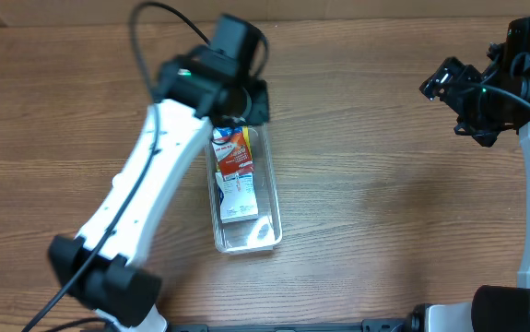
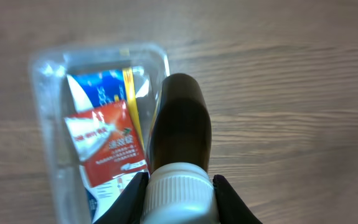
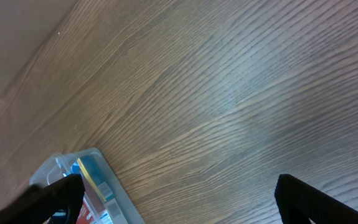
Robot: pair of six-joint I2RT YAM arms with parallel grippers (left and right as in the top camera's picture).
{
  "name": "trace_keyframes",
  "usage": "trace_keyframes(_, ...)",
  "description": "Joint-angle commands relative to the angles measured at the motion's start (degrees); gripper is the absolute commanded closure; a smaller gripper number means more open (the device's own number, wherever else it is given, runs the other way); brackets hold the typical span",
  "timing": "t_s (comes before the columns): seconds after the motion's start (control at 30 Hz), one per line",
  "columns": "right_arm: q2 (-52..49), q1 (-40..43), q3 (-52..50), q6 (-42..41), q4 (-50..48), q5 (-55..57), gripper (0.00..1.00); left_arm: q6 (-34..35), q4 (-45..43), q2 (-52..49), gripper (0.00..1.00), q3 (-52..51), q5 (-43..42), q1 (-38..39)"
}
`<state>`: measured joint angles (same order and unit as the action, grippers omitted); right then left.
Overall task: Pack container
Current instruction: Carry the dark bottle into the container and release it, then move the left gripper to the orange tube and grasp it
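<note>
The bottle goes down with my left gripper into the narrow gap between the box and the container's side next and drops free there, since that gap is empty.
The clear plastic container lies lengthwise on the wooden table, left of centre. A red, white and blue box lies flat inside it. My left gripper hangs over the container's far end. In the left wrist view this gripper is shut on the white ribbed cap of a dark brown bottle. The bottle hangs over the right side of the container, beside the box. My right gripper is open and empty, far to the right. The right wrist view shows its fingers wide apart.
A corner of the container with the box shows at the lower left of the right wrist view. Bare wood lies between the container and the right arm. A black cable loops above the left arm.
</note>
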<state>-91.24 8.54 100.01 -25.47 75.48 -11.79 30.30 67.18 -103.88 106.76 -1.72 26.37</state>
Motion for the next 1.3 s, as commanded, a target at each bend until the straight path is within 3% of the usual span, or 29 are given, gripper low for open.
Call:
trace_keyframes(0.0,0.26,-0.07,0.35,-0.02,-0.33,-0.07,0.00,9.62,-1.44,-4.39,0.92,-2.91,3.39,0.70)
trace_keyframes(0.2,0.26,-0.07,0.35,-0.02,-0.33,-0.07,0.00,10.05,-3.52,-5.20,0.89,-2.86,2.95,0.68)
trace_keyframes(0.3,0.26,-0.07,0.35,-0.02,-0.33,-0.07,0.00,16.31,-0.98,-5.53,0.86,-2.91,2.71,0.79)
trace_keyframes(0.47,0.26,-0.07,0.35,-0.02,-0.33,-0.07,0.00,18.62,-1.73,-9.55,0.84,-3.54,3.15,1.44)
trace_keyframes(0.57,0.26,-0.07,0.35,-0.02,-0.35,-0.07,0.00,18.56,-4.46,-13.25,0.80,-3.54,-1.22,1.46)
trace_keyframes(0.63,0.26,-0.07,0.35,-0.02,-0.33,-0.07,0.00,17.64,-4.76,-13.75,0.62,-3.52,-1.53,1.40)
trace_keyframes(0.67,0.26,-0.07,0.35,-0.02,-0.33,-0.07,0.00,15.37,-5.16,-13.40,0.43,-3.26,-2.23,1.22)
trace_keyframes(0.73,0.26,-0.07,0.35,-0.02,-0.33,-0.07,0.00,7.78,-5.03,-12.24,0.31,-0.90,-5.95,0.11)
trace_keyframes(0.8,0.26,-0.07,0.35,-0.02,-0.33,-0.07,0.00,-1.14,-3.04,-10.12,0.01,2.75,-13.16,-2.78)
trace_keyframes(0.9,0.26,-0.07,0.35,-0.02,-0.35,-0.07,0.00,-16.50,5.42,-4.15,0.00,9.33,-26.51,-11.43)
trace_keyframes(1.07,0.26,-0.07,0.35,-0.02,-0.33,-0.07,0.00,-27.19,20.74,4.31,0.02,12.37,-25.75,-25.75)
trace_keyframes(1.17,0.26,-0.07,0.35,-0.02,-0.33,-0.07,0.00,-27.58,29.64,5.90,0.57,11.34,-12.63,-29.94)
trace_keyframes(1.2,0.26,-0.07,0.35,-0.02,-0.33,-0.07,0.00,-26.03,29.64,7.61,0.49,9.66,-9.57,-29.59)
trace_keyframes(1.23,0.26,-0.07,0.35,-0.02,-0.33,-0.07,0.00,-23.32,29.64,9.11,0.30,8.37,-5.09,-29.29)
trace_keyframes(1.27,0.26,-0.04,0.35,-0.02,-0.33,-0.07,0.00,-18.25,29.64,11.74,0.23,5.46,2.51,-28.94)
